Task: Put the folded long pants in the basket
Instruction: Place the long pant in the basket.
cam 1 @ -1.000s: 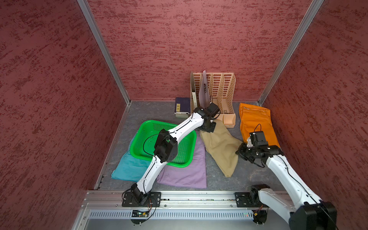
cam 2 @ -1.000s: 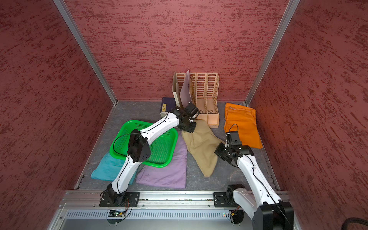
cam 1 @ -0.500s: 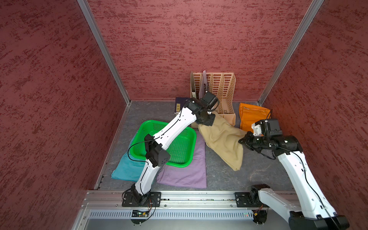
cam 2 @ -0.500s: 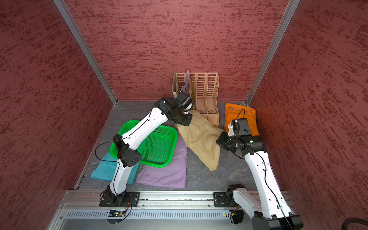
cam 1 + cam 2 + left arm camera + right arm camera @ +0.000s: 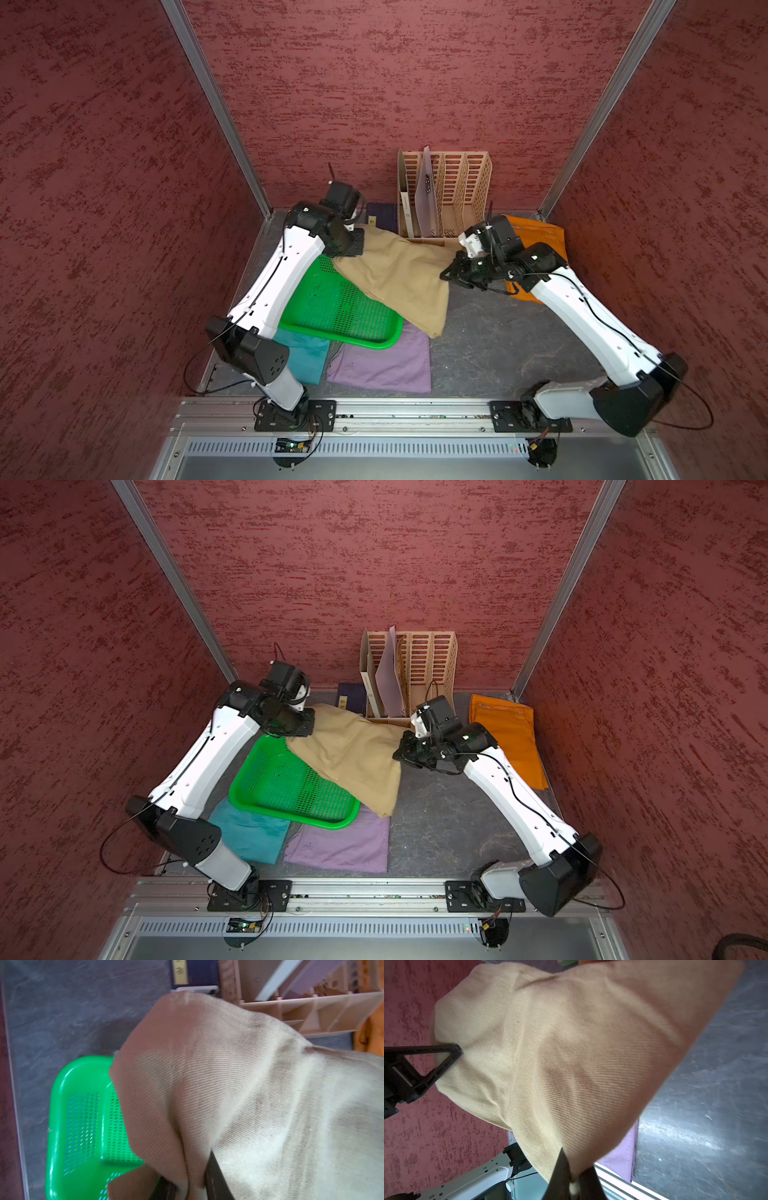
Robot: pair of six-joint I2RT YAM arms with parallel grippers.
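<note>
My left gripper will next move back and down into the basket's empty end [image 5: 308, 301] [image 5: 88, 1174] and let go of the cloth, because the cloth's pinched corner is still hanging above the basket's far edge.
The tan folded long pants [image 5: 399, 276] hang lifted between both grippers, and their lower corner droops past the right end of the green basket [image 5: 374, 343]. My left gripper [image 5: 353, 245] is shut on the cloth's far left corner, above the basket's far edge. My right gripper [image 5: 451, 272] is shut on the right corner. Both wrist views show the fingers pinching tan fabric, at the left gripper [image 5: 193, 1186] and the right gripper [image 5: 573, 1184]. Lilac pants [image 5: 382, 365] and teal pants [image 5: 307, 357] lie partly under the basket's near side. Orange pants [image 5: 536, 232] lie at the back right.
A beige slotted file organiser [image 5: 446, 191] holding papers stands against the back wall. A dark blue book [image 5: 380, 214] lies beside it. Red walls close in the left, right and back. A metal rail [image 5: 395, 409] runs along the front.
Both arms have lifted the tan pants off the floor and carried them left, from beside the basket to partly above it. The cloth now hangs stretched between the grippers.
</note>
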